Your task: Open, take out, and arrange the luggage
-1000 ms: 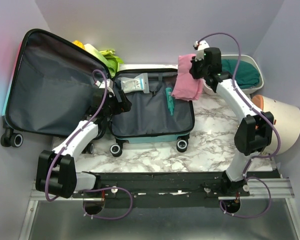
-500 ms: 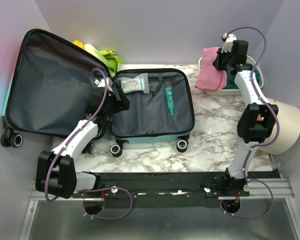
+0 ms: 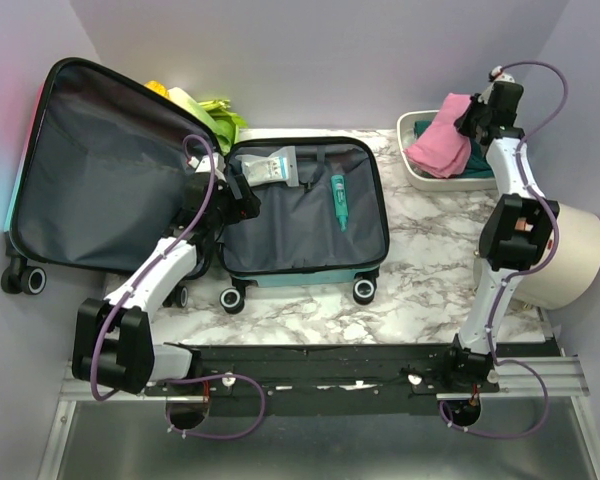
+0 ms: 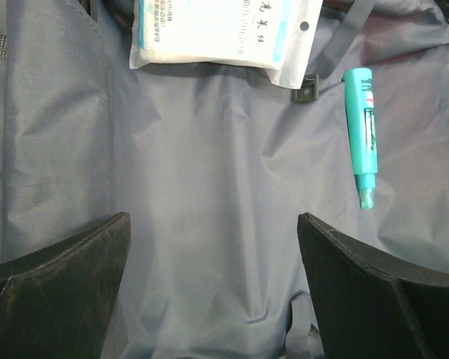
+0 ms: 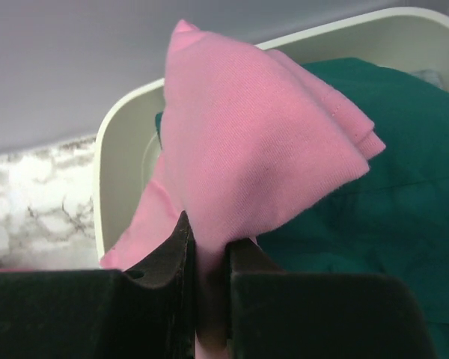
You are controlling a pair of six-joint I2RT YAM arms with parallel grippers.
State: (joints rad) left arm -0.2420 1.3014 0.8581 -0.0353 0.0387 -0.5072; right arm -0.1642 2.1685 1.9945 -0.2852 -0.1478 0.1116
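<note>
My right gripper will next lower the pink cloth, shifting right in the top view, onto the tray's dark green cloth below and release it.
The luggage lies open on the marble table, its lid leaning back at the left. On its dark grey lining lie a white packet and a teal tube. My left gripper hangs open above the lining near the hinge side, holding nothing. My right gripper is shut on a folded pink cloth. The cloth hangs over the left end of the white tray.
A dark green cloth lies in the tray. A large beige tub stands on its side at the right edge. Yellow and green items sit behind the luggage by the back wall.
My right arm has swung right with the pink cloth, from above the luggage's right rim to over the white tray. The left arm has not moved.
</note>
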